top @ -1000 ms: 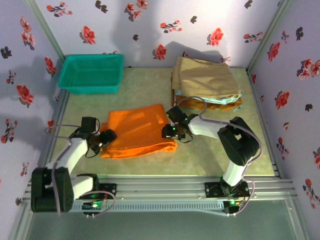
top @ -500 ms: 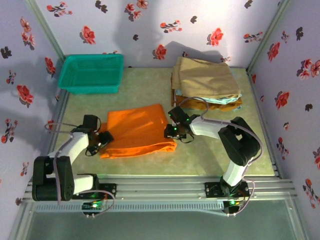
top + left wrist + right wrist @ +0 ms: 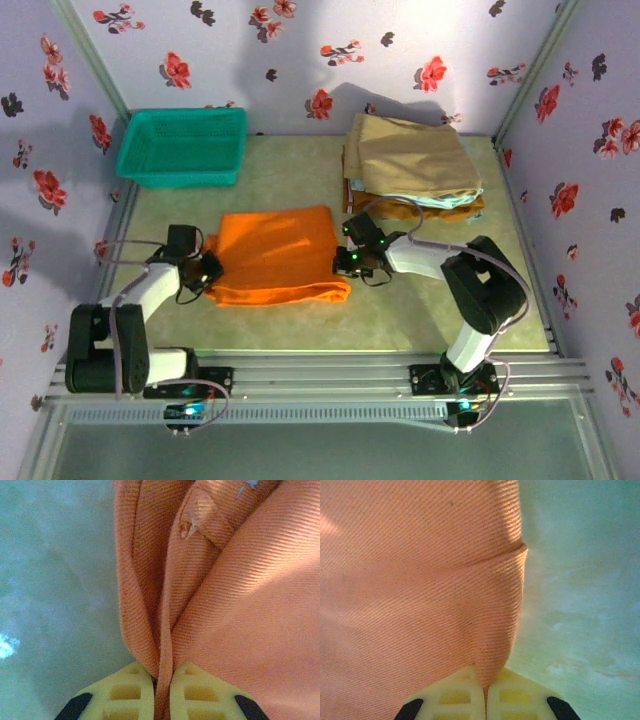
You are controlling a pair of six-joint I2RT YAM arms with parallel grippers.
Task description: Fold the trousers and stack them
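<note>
The left gripper rises toward the stack next, which lies outward of it. Then it will release the trousers [image 3: 275, 255] from above the tan garment's basket-side edge [image 3: 365, 155], since they are folded.
The orange trousers [image 3: 275, 255] lie folded into a rectangle in the middle of the table. My left gripper [image 3: 208, 270] is shut on their left edge; in the left wrist view a fold of the trousers [image 3: 210, 595] is pinched between the yellow fingers [image 3: 127, 695]. My right gripper [image 3: 345, 262] is shut on their right edge; in the right wrist view a corner of the trousers [image 3: 420, 580] runs down between the fingers [image 3: 517, 695].
A teal basket [image 3: 183, 147] stands at the back left. A stack of folded garments [image 3: 412, 165], tan on top with light blue and brown below, lies at the back right. Flowered walls close in the table on three sides.
Both grippers have closed on the trousers. The near edge now lies straighter and the folded shape is squarer.
</note>
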